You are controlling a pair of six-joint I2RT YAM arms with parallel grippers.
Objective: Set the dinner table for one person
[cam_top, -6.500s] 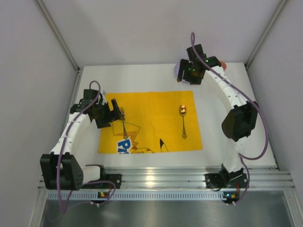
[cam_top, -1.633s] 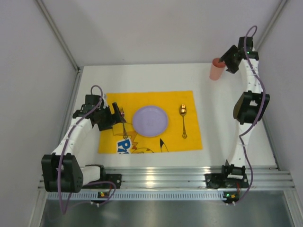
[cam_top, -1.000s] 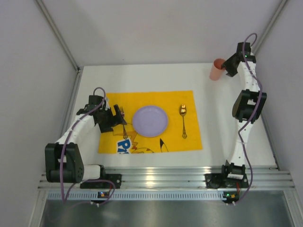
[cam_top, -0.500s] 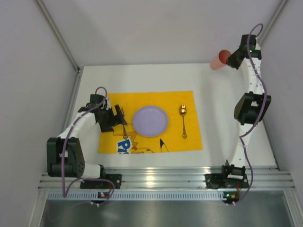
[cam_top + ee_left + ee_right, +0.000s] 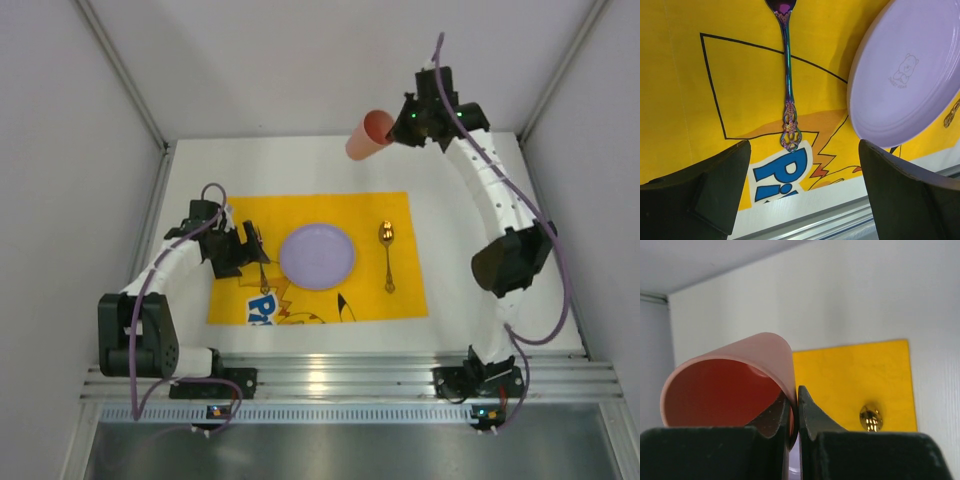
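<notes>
My right gripper moves back and lowers the pink cup there next.
On the white dinner table lies a yellow cartoon placemat. A lilac plate sits at its middle, an iridescent fork to its left, a gold spoon to its right. My right gripper is shut on the rim of a pink cup, carried tilted in the air above the table's far edge. My left gripper hangs open over the fork's handle end, touching nothing.
Grey walls enclose the table on three sides. A ridged metal rail runs along the near edge, by both arm bases. The right arm arches over the table's right side.
My right gripper has closed on the pink cup, lifted it from the far right corner and swung it left over the far edge. The left arm has lowered its gripper toward the table.
</notes>
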